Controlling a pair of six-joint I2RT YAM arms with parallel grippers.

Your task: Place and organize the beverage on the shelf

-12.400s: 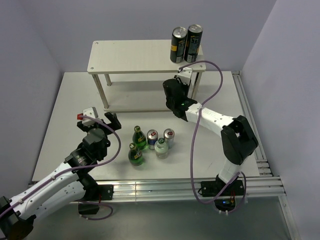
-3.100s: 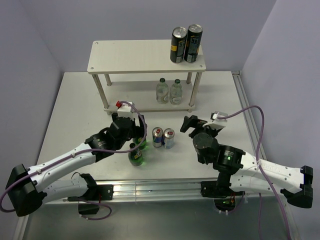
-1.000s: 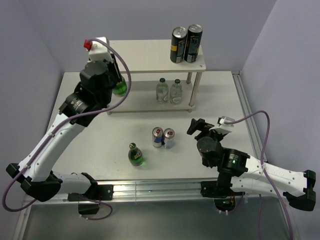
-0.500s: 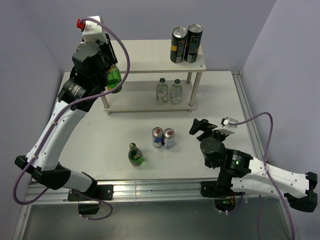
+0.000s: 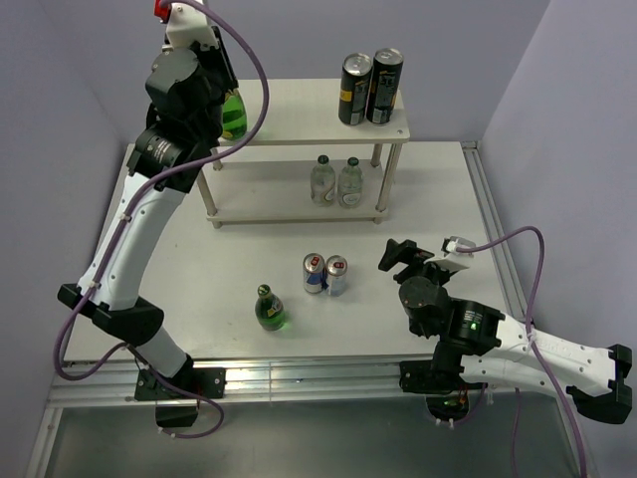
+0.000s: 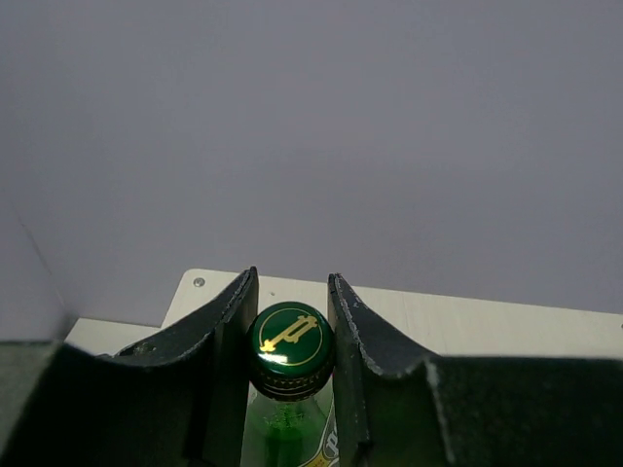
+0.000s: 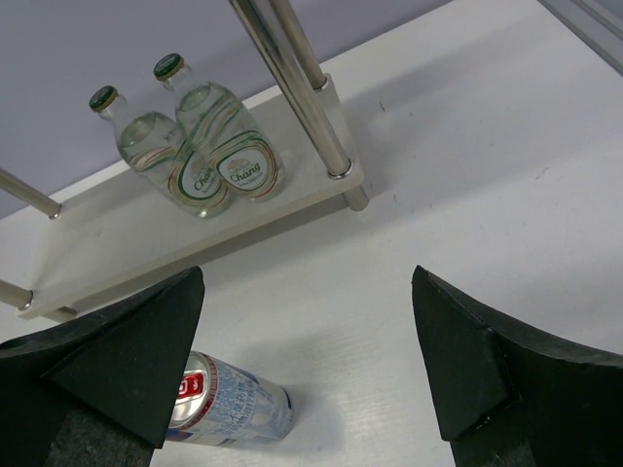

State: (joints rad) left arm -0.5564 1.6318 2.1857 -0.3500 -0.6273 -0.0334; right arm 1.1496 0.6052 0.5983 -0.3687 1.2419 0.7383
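Next, my left gripper moves down and outward to get over the top board's left end, since the green glass bottle's base shows at the near edge.
My left gripper (image 5: 225, 92) is shut on the neck of a green glass bottle (image 5: 234, 117) and holds it just above the left part of the shelf's top board (image 5: 289, 112). In the left wrist view the fingers (image 6: 237, 321) clamp below the green cap (image 6: 290, 338). A second green bottle (image 5: 270, 310) stands on the table. Two silver cans (image 5: 324, 273) stand side by side near it. Two clear green-capped bottles (image 5: 335, 180) stand on the lower board. My right gripper (image 5: 398, 255) hovers open right of the cans, with one can (image 7: 229, 399) by its left finger.
Two tall black-and-yellow cans (image 5: 369, 88) stand at the top board's right end. A metal shelf leg (image 7: 297, 92) rises beside the clear bottles (image 7: 200, 146). A rail (image 5: 493, 229) runs along the table's right edge, and walls close in on three sides.
My left arm has risen with the green bottle from the table to over the top board. The right arm has drawn back from the shelf.
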